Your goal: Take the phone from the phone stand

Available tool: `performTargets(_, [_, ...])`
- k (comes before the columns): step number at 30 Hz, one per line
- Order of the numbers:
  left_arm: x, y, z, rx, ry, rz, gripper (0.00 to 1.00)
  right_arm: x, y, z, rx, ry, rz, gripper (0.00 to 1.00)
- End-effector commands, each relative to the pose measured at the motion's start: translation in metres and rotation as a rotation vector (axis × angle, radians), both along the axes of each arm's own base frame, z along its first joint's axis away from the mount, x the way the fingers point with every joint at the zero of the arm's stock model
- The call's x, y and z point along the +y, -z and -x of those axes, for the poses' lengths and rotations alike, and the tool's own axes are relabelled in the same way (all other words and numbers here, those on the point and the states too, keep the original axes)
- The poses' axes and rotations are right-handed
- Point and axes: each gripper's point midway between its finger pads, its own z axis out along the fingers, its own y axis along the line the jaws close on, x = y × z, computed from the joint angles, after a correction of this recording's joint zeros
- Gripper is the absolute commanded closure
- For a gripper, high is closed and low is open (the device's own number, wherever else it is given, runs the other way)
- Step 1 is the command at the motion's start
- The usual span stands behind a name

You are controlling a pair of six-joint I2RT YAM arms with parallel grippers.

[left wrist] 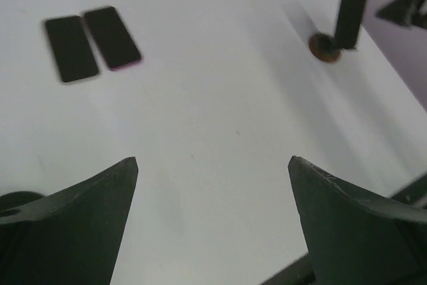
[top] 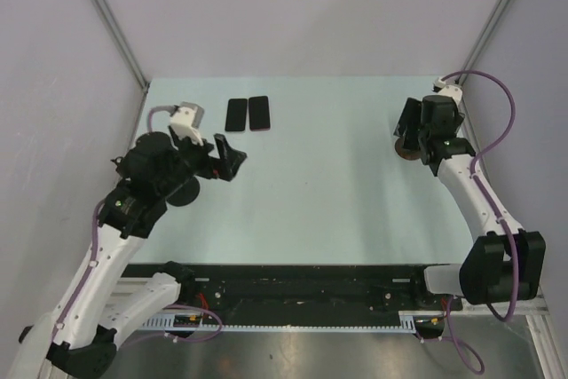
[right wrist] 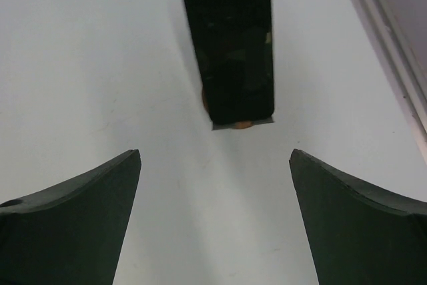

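Observation:
The robot's open right gripper needs to come down toward the phone next and close its fingers on the long edges, since the phone's upper half is clear on both sides.
A black phone leans upright on a small phone stand with a brown round base, near the table's right edge. My right gripper is open and hovers just short of the phone, nothing between its fingers. In the top view the right gripper covers the phone, and only the stand's base shows. My left gripper is open and empty over the left side of the table, far from the stand; it also shows as the left gripper in the top view.
Two dark phones lie flat side by side at the back left; they appear in the left wrist view as phones. A black round disc sits under the left arm. Grey walls enclose the table.

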Motion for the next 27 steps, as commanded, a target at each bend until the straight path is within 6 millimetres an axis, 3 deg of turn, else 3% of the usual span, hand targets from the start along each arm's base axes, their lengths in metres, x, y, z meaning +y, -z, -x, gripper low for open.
performTargets(1, [-0.056,0.028,0.01,-0.006,0.21,0.045,0.0,-0.03,-0.014,-0.032,-0.09,0.092,0.005,0.0])
performTargets(2, [-0.063,0.053,0.012,0.035,0.228,0.041,0.0,-0.034,-0.016,-0.038,-0.106,0.088,0.024,0.0])
performTargets(3, [-0.075,0.054,0.012,0.007,0.261,0.059,0.0,-0.036,-0.013,-0.043,-0.109,0.078,0.024,0.0])
performTargets(4, [-0.081,0.063,0.013,0.015,0.278,0.061,0.0,-0.042,-0.004,-0.049,-0.094,0.079,0.027,0.0])
performTargets(6, [-0.092,0.087,0.012,0.047,0.302,0.041,0.0,-0.047,-0.003,-0.06,-0.118,0.057,0.007,0.0])
performTargets(9, [-0.096,0.112,0.008,0.078,0.298,-0.012,0.0,-0.052,0.005,-0.073,-0.124,0.028,0.046,0.0])
performTargets(14, [-0.095,0.132,-0.002,0.084,0.283,-0.075,0.0,-0.062,0.012,-0.091,-0.15,0.027,0.078,0.0])
performTargets(20, [-0.097,0.15,-0.003,0.127,0.283,-0.091,0.0,-0.056,0.021,-0.107,-0.155,-0.052,0.092,0.0])
performTargets(27, [-0.092,0.148,-0.005,0.108,0.26,-0.102,0.0,-0.064,0.036,-0.119,-0.113,-0.038,0.115,0.0])
